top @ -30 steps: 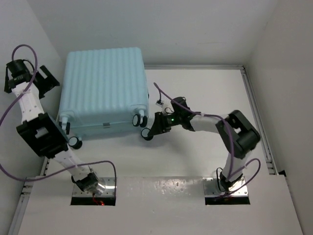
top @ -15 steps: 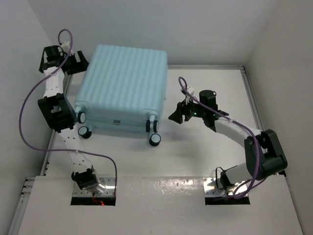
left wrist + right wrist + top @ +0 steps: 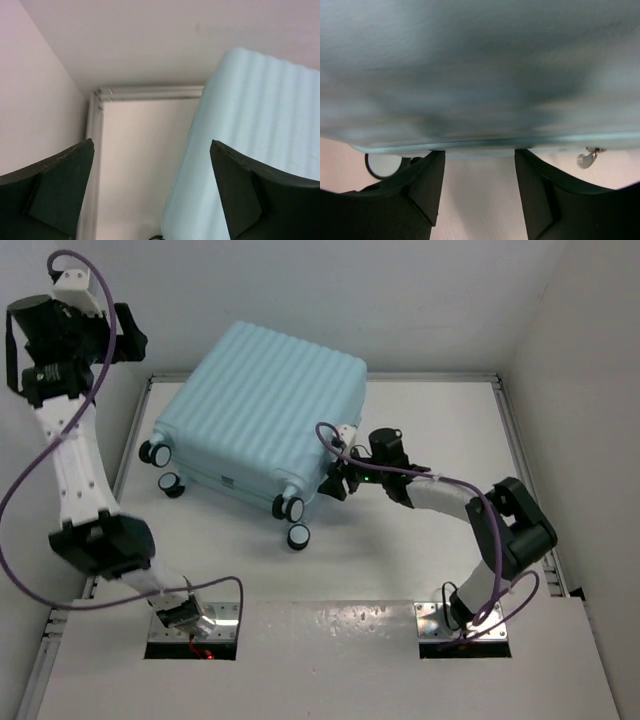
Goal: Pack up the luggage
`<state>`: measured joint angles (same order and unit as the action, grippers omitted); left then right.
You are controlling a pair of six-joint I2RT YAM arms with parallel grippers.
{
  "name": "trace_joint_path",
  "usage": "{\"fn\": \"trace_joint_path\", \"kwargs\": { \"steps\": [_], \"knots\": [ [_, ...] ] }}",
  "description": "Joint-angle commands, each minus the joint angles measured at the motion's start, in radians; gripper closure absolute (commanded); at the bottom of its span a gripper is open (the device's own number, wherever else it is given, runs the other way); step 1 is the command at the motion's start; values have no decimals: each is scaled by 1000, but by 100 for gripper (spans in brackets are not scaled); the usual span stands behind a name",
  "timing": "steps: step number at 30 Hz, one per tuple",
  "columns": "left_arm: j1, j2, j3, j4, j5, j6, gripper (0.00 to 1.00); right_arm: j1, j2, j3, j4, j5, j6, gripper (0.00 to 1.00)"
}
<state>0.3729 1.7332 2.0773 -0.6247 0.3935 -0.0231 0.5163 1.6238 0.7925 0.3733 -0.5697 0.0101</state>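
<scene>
The fingers of my left gripper are wide open. The gripper will go down toward the right in the top view next, onto the suitcase's near edge by the wheel.
The luggage (image 3: 265, 405) is a pale aqua ribbed hard-shell suitcase, closed and lying flat, skewed on the table with its black wheels (image 3: 291, 508) toward the near side. My left gripper (image 3: 122, 340) hangs high at the far left, apart from the suitcase, jaws wide open and empty (image 3: 151, 142); the luggage (image 3: 260, 145) shows to its right. My right gripper (image 3: 335, 483) sits low at the suitcase's right side. Its jaws (image 3: 480, 152) are open, their tips against the lower edge of the luggage (image 3: 480, 70), with only table between them. A zipper pull (image 3: 586, 159) dangles nearby.
White walls enclose the table on the left, back and right. A raised rail (image 3: 525, 470) runs along the table's right edge and another (image 3: 150, 92) along the far edge. One wheel (image 3: 381, 165) shows left of the right gripper.
The suitcase has turned, its near right corner swinging nearer. My left gripper has lifted off its far left corner and moved up and farther back. My right gripper has moved farther back against its right side.
</scene>
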Motion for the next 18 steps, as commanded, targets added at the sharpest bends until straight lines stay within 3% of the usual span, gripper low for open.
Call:
{"fn": "trace_joint_path", "kwargs": {
  "steps": [1,6,8,13,18],
  "knots": [
    [-6,-246,-205,-171,88,155,0,100,105,152,222,91,73,42],
    [-90,-446,-460,-337,214,274,0,136,275,460,145,174,183,40],
    [-117,-498,-503,-407,229,310,0,133,307,503,124,232,201,40],
    [-153,-509,-566,-663,367,527,0,111,292,490,72,298,172,39],
    [-233,-509,-635,-637,341,525,0,93,171,409,35,314,156,31]
  ]
}}
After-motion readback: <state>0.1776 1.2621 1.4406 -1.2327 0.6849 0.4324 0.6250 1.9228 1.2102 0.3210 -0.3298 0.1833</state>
